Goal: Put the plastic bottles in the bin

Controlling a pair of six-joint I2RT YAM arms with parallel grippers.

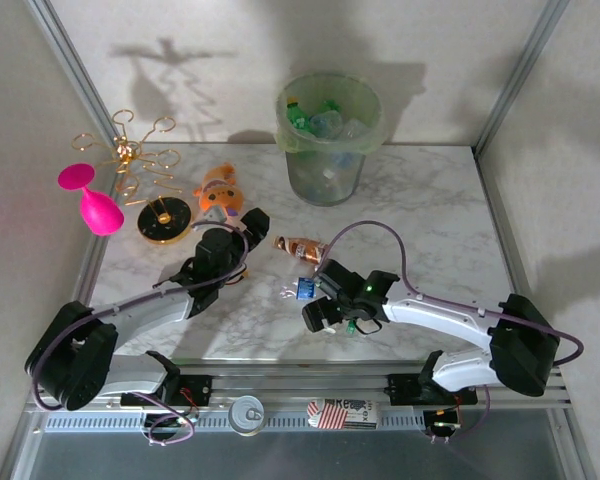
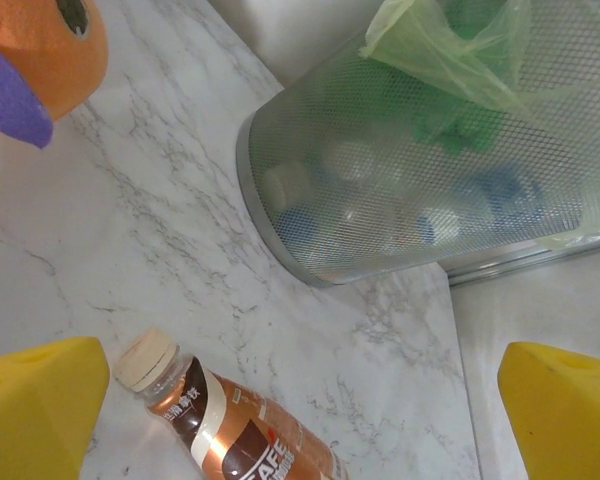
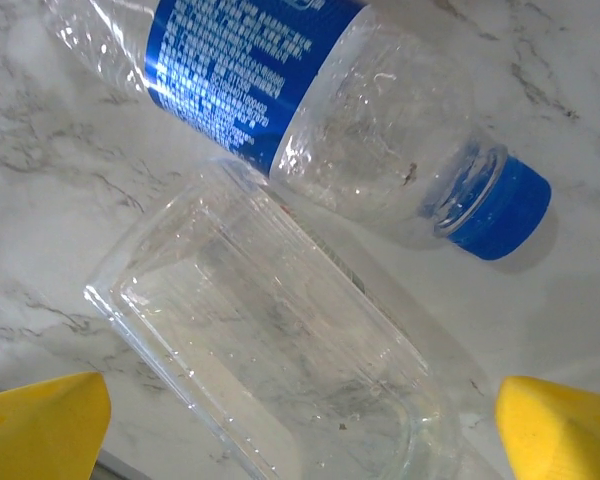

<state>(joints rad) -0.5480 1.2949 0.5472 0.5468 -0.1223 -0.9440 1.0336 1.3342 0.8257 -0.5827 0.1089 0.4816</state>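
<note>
The robot's right gripper needs to turn and go down over the clear crushed bottle [image 3: 270, 340] below it, because the bottle's long sides slant between the open fingers.
The bin [image 1: 325, 140] stands at the back of the table with several bottles inside; its mesh-looking wall [image 2: 430, 190] is seen close in the left wrist view. An amber-brown bottle [image 1: 300, 247] with a pale cap lies mid-table. My left gripper [image 1: 252, 232] is open just left of it, and the bottle [image 2: 230, 430] lies low between the yellow fingertips [image 2: 40, 400]. A clear bottle with a blue label and blue cap [image 3: 310, 90] lies beside a clear plastic container [image 3: 270, 340]. My right gripper [image 1: 318, 297] hovers open over both.
An orange plush toy [image 1: 220, 190] sits left of the bin, close to the left gripper. A pink wine glass [image 1: 92, 200] and a gold wire stand [image 1: 140, 160] occupy the far left. A can [image 1: 247, 413] and a carton [image 1: 345, 412] rest on the front rail.
</note>
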